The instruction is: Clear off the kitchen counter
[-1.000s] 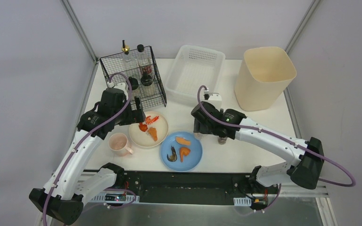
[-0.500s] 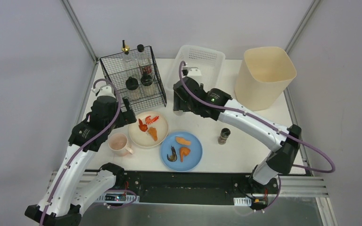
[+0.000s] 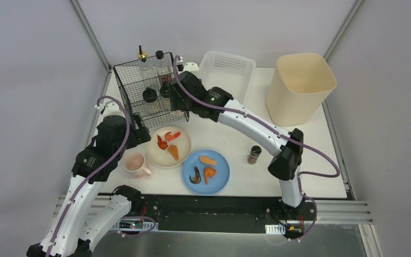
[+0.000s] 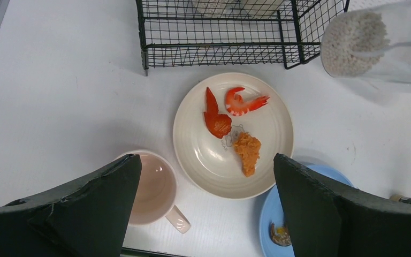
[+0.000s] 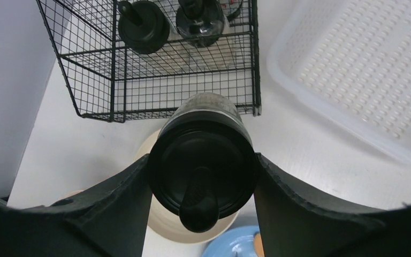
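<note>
The right gripper moves outward next, lowers the jar (image 5: 203,155) into the wire rack's empty front section (image 5: 203,84) and lets it go. That gap lies below and outward of the gripper.
The kitchen counter (image 3: 230,134) is a white tabletop carrying dishes and containers. My right gripper (image 5: 202,174) is shut on a clear jar (image 5: 203,155) with a black flip lid. The jar hangs just in front of the black wire rack (image 3: 150,93), above the cream plate's far edge. From the left wrist the jar (image 4: 353,43) shows white grains inside. My left gripper (image 4: 206,160) is open and empty, hovering between the pink mug (image 4: 150,187) and the cream plate (image 4: 208,155). That plate holds a shrimp and two orange food pieces.
The wire rack (image 5: 155,69) holds several bottles. A blue plate (image 3: 219,176) with food pieces sits near the front edge. A small dark spice bottle (image 3: 254,154) stands right of it. A white perforated basket (image 3: 222,77) and a beige bin (image 3: 299,85) stand at the back.
My right arm swung left and away from the small spice bottle, carrying the jar up to the wire rack's front. My left arm drew back toward the near left.
</note>
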`<state>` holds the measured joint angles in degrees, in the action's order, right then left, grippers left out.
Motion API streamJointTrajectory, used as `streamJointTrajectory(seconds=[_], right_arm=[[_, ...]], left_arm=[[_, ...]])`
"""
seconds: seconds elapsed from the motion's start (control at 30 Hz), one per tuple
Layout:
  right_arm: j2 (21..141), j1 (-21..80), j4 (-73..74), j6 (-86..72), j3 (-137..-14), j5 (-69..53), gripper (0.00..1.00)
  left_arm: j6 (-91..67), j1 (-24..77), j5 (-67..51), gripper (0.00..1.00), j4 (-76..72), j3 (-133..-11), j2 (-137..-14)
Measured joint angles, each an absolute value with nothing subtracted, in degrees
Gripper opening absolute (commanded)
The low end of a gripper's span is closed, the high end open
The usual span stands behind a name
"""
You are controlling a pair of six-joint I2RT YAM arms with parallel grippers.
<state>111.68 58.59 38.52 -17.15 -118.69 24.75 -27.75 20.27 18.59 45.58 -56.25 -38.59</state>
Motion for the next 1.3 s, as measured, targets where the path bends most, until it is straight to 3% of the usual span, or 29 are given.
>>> streamJointTrajectory(seconds=[0.23, 0.87, 1.3], right_arm=[[120.8, 57.6, 36.5, -15.8, -127.0, 24.6, 0.28], [129.0, 54.6, 32.7, -14.9, -131.3, 23.2, 0.28], [133.2, 54.3, 31.5, -14.8, -133.3, 23.1, 0.39]], left_arm=[[-27.7, 20.0, 17.8, 0.98, 45.3, -56.2, -39.0], [-27.8, 15.3, 10.5, 0.98, 44.1, -55.3, -41.0], [-27.9, 13.0, 7.3, 0.98, 43.1, -54.9, -41.8]])
